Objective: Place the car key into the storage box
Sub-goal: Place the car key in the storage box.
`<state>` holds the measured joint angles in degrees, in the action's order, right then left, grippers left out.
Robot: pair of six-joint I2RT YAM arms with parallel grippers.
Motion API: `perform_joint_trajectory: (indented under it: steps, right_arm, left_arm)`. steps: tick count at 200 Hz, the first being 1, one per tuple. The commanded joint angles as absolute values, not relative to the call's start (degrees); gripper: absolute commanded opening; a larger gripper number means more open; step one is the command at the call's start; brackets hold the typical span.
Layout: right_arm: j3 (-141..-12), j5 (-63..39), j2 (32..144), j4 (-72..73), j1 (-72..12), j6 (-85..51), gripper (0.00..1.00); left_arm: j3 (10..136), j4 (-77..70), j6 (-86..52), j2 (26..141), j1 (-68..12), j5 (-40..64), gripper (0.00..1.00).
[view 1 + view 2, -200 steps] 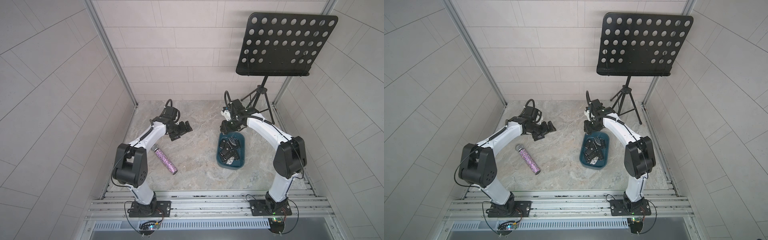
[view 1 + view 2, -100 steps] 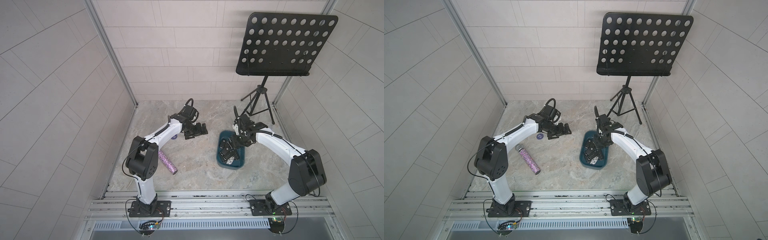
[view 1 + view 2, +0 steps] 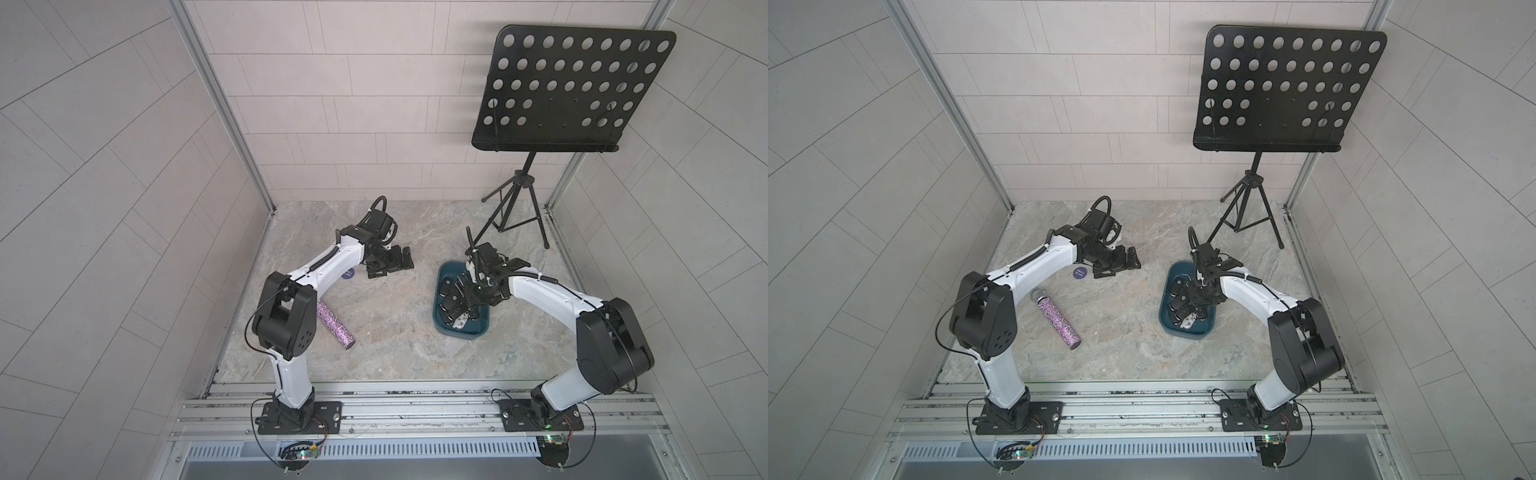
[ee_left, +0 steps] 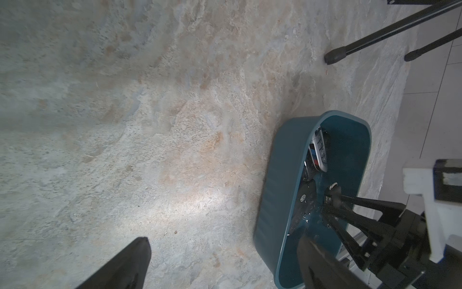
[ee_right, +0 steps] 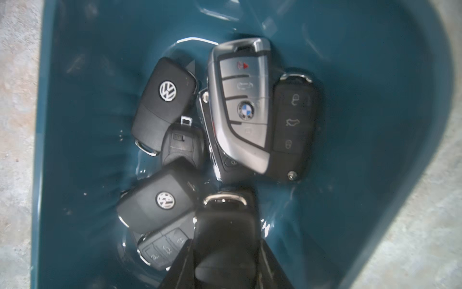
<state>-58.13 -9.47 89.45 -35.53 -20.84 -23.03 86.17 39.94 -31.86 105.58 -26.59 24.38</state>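
Observation:
The black car key (image 5: 226,220) already hangs inside the storage box, so my right gripper will next lower slightly toward the storage box's bottom beside the pile of keys and let go.
The storage box (image 3: 461,336) (image 3: 1183,334) is a dark teal tray on the stone floor, right of centre in both top views. Several car keys lie in it, among them a silver one (image 5: 240,105). My right gripper (image 3: 465,305) (image 3: 1192,305) (image 5: 225,240) reaches down into the box, shut on a black car key (image 5: 226,220) with a chrome loop, held just above the pile. My left gripper (image 3: 390,266) (image 3: 1117,264) (image 4: 222,262) hangs open and empty over bare floor, to the left of the box wall (image 4: 277,175).
A glittery purple microphone (image 3: 334,324) (image 3: 1059,320) lies on the floor near the left arm. A small purple disc (image 3: 348,273) (image 3: 1079,272) sits beside the left gripper. A black music stand (image 3: 561,91) (image 3: 1279,87) stands at the back right, its tripod feet (image 4: 335,56) beyond the box.
The right gripper has come from the box's far end down over the keys in its middle, still shut on the key. The left gripper has swung right toward the centre.

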Motion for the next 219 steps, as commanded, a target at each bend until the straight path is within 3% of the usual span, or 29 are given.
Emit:
perform_joint_trajectory:
  steps: [1,47,81,125,184,219]
  right_arm:
    - [-58.2,-7.5,91.3,-34.1,-21.4,-24.1,0.32]
    - [-59.4,-7.0,94.1,-34.0,-21.6,-24.2,0.34]
    - [-59.8,-6.9,93.6,-34.4,-21.8,-24.2,0.49]
    - [-62.3,-6.0,89.2,-36.6,-21.2,-22.3,0.56]
    - [-67.8,4.6,88.6,-32.1,-8.3,-21.8,0.64]
    - [-61.5,15.7,88.4,-19.1,-2.4,-16.0,0.66]
  left_arm:
    - [87.7,41.6,-30.8,106.5,-26.5,23.3,1.00]
    - [87.7,41.8,-30.8,106.4,-26.5,22.8,1.00]
    - [88.1,41.9,-30.7,106.5,-26.5,22.3,1.00]
    - [90.7,42.9,-30.2,106.4,-25.5,19.8,1.00]
    - [88.1,44.6,-26.0,100.5,-17.5,9.7,1.00]
    - [80.7,41.9,-20.6,93.8,-7.4,4.3,1.00]
